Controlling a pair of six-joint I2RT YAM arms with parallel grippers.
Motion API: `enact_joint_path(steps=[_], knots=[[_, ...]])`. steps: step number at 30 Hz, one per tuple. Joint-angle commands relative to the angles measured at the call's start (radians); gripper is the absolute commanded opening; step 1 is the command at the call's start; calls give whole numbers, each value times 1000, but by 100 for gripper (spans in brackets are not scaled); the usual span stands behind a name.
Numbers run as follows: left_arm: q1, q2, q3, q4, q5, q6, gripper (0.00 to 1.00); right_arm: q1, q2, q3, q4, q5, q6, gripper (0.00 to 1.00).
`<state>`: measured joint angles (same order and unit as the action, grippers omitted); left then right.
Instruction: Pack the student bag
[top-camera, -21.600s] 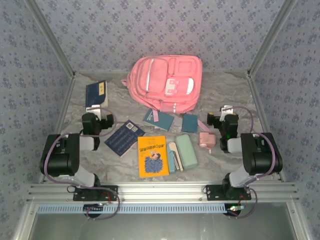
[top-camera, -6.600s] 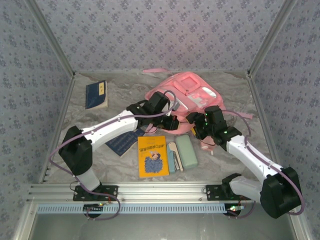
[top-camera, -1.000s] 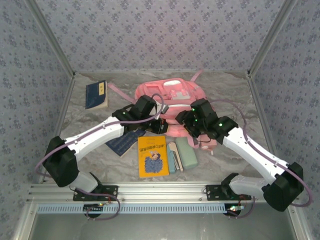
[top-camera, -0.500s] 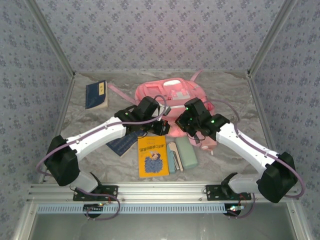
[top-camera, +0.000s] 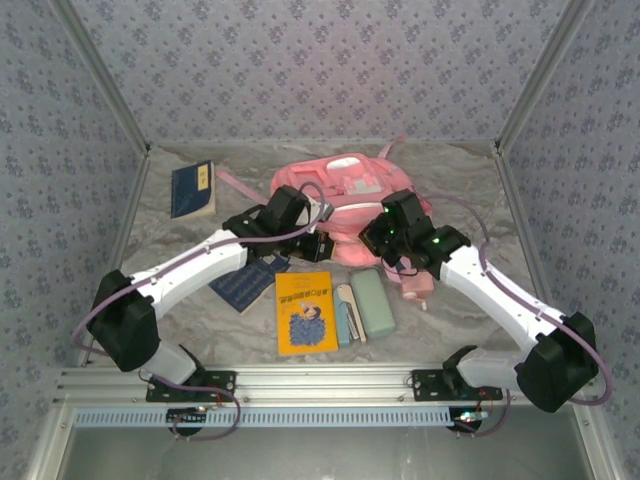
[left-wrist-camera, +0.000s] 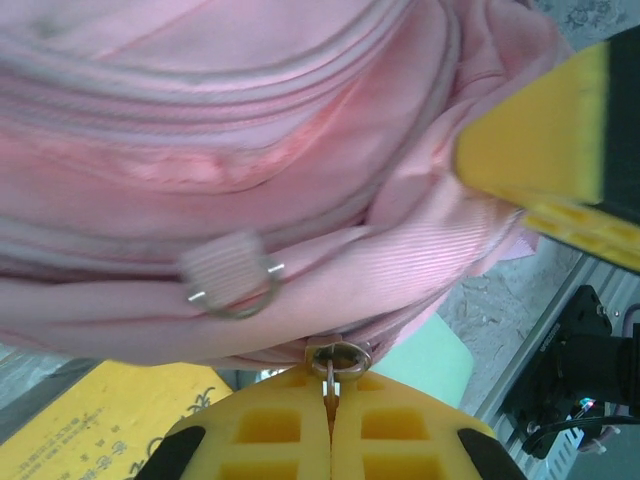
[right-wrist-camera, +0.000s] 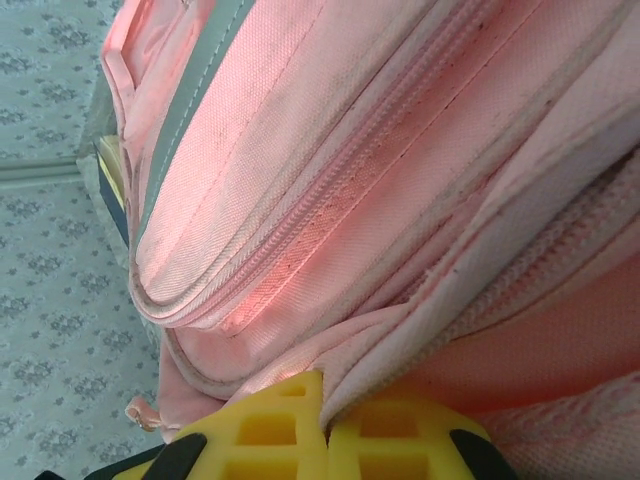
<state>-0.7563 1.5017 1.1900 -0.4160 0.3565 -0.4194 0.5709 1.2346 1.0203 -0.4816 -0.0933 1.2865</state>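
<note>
The left gripper draws outward to the bag's end nearest the blue book next and releases the zipper pull, since that end of the bag lies outward of the gripper.
The student bag (top-camera: 347, 188), a big pink backpack, lies at the back middle of the table with its near edge lifted between both arms. My left gripper (top-camera: 318, 241) (left-wrist-camera: 331, 398) is shut on the metal zipper pull (left-wrist-camera: 339, 361) at the bag's near seam. My right gripper (top-camera: 376, 236) (right-wrist-camera: 326, 408) is shut on a fold of the bag's pink fabric (right-wrist-camera: 400, 330) beside a zipper line. In the left wrist view, a yellow finger of the right gripper (left-wrist-camera: 540, 140) presses against the bag (left-wrist-camera: 300, 150) at the upper right.
A blue book (top-camera: 192, 188) lies at the back left. In front of the bag lie a dark blue notebook (top-camera: 240, 284), a yellow book (top-camera: 305, 312), a mint pencil case (top-camera: 373, 303) and a small pink pouch (top-camera: 413, 283). Patterned walls close in three sides.
The right gripper has shut on the bag's fabric, risen and moved in toward the middle. The left gripper, now shut on the zipper pull, has risen and moved right toward the middle.
</note>
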Motion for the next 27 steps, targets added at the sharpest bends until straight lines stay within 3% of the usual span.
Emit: enact_joint_path(steps=[1,18,27], knots=[[42,-23,-5,6,-19,9,0,-41,-36,10,-65,79,-37,0],[215,51,-13,2,-22,-2,0,-134,-70,-10,-48,13,-88,0],[291,158,72,-35,-62,-3,0,-149,-65,-22,-24,-26,-110,0]])
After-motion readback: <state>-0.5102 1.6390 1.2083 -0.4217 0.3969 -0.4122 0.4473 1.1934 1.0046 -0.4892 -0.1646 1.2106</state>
